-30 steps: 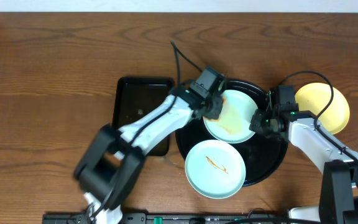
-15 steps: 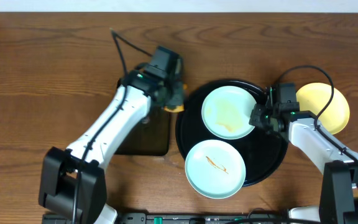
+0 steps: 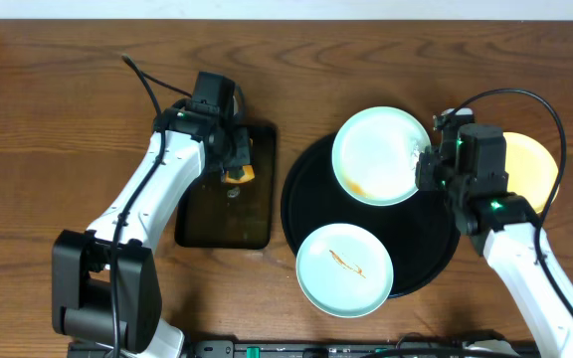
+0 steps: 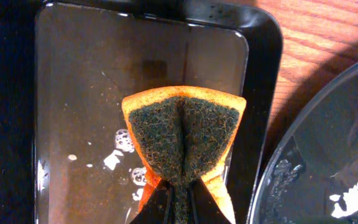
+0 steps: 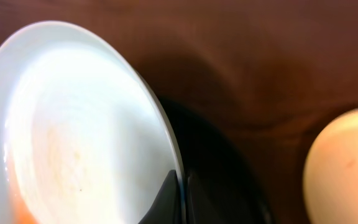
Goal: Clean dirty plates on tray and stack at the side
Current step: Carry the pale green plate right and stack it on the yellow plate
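The pale yellow plate (image 3: 530, 159) (image 5: 345, 167) is clear of the tray, to the right of my right gripper in the overhead view. I will swing over it, lower the mint-white plate and let go of its rim.
My right gripper (image 3: 428, 167) is shut on the rim of a mint-white plate (image 3: 380, 155) and holds it lifted over the back of the round black tray (image 3: 436, 254); the plate (image 5: 73, 137) carries a faint orange smear at its lower left. A second mint-white plate (image 3: 344, 269) with an orange-brown smear lies at the tray's front. The pale yellow plate (image 3: 530, 159) lies on the table to the right, also in the right wrist view (image 5: 347, 162). My left gripper (image 3: 235, 164) is shut on an orange sponge (image 4: 182, 140) over the rectangular black tray (image 4: 79, 93).
The rectangular tray (image 3: 207, 214) sits left of the round tray and has wet brownish residue. The round tray's rim (image 4: 328, 155) shows at the right of the left wrist view. Cables trail from both arms. Brown wooden table all around.
My left arm has carried the sponge from the plate left to the rectangular tray. My right gripper has lifted the gripped plate up and toward the back of the round tray.
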